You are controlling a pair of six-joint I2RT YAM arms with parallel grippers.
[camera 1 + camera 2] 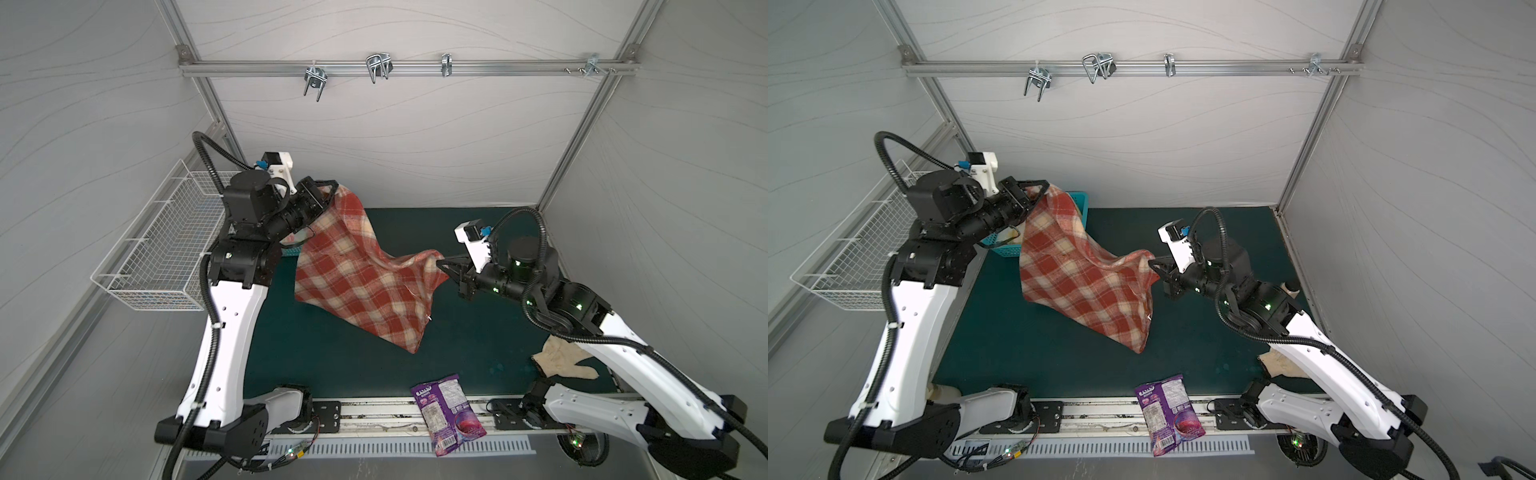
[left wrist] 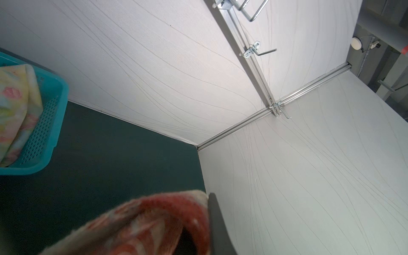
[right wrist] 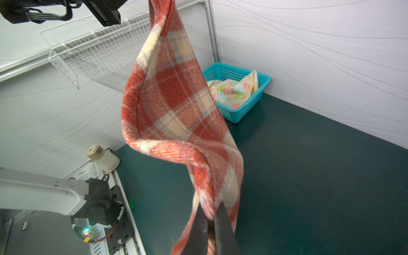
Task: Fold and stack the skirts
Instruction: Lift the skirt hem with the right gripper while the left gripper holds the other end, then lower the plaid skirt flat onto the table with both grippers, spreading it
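Note:
The right gripper should next lower outward, away from the teal basket [image 3: 266, 80], and let go of the skirt's corner there, because the bare mat lies below and outward.
The rust-red and cream plaid skirt [image 1: 357, 282] [image 1: 1084, 286] hangs stretched between both grippers above the green mat [image 1: 332, 365]. My left gripper [image 1: 332, 191] [image 1: 1044, 189] is shut on its raised far-left corner; the left wrist view shows blurred plaid cloth [image 2: 154, 220] against one dark finger [image 2: 217, 220]. My right gripper [image 1: 440, 262] [image 3: 212, 212] is shut on the far-right corner of the plaid skirt [image 3: 176, 99]. The pastel floral skirt [image 3: 231, 92] [image 2: 13, 114] lies crumpled in the teal basket [image 3: 266, 80] at the far left of the mat.
A white wire basket [image 1: 166, 249] hangs on the left wall. A purple snack bag [image 1: 449, 411] lies at the mat's front edge. A cream knit glove [image 1: 561, 361] lies under the right arm. A small cream bottle [image 3: 103, 157] stands near the left arm's base.

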